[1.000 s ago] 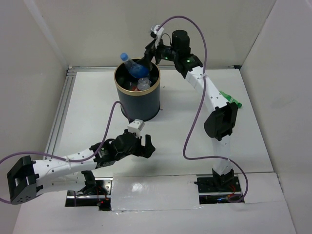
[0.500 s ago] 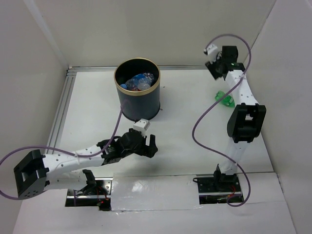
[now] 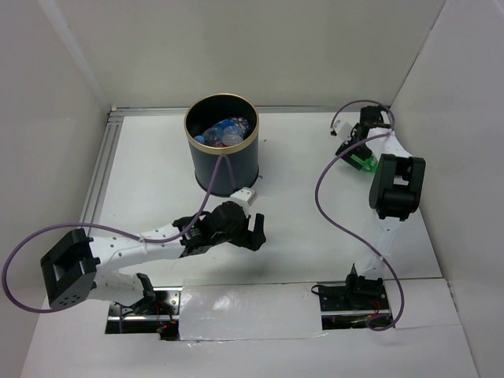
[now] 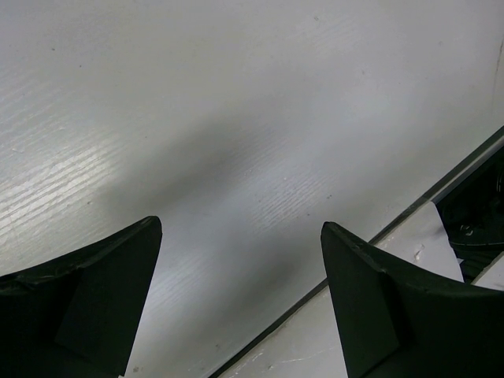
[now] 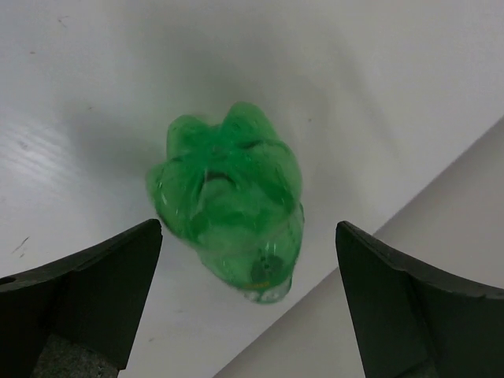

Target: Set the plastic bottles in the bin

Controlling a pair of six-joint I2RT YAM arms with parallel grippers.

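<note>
The bottle is below the gripper, between the lines of the fingers. My right gripper will next move down onto the green bottle's body [image 3: 365,163] [image 5: 240,216] and close its fingers around it.
The dark bin [image 3: 224,161] with a gold rim stands at the back middle of the table and holds several plastic bottles [image 3: 223,131]. A green bottle [image 3: 364,162] lies on the table at the far right by the wall. In the right wrist view the green bottle [image 5: 231,199] lies just ahead of my open right gripper [image 5: 248,268], base end toward the camera, between the lines of the two fingers. My right gripper [image 3: 352,152] hovers over it. My left gripper [image 3: 253,235] is open and empty, low over bare table in front of the bin.
White walls close the table on the left, back and right; the right wall [image 5: 441,260] runs close beside the green bottle. A metal rail [image 3: 98,185] lines the left edge. The table's front seam [image 4: 378,236] shows under the left gripper.
My right gripper let a blue-capped bottle drop into the bin, swung right and came down over the green bottle. My left arm reached forward and right.
</note>
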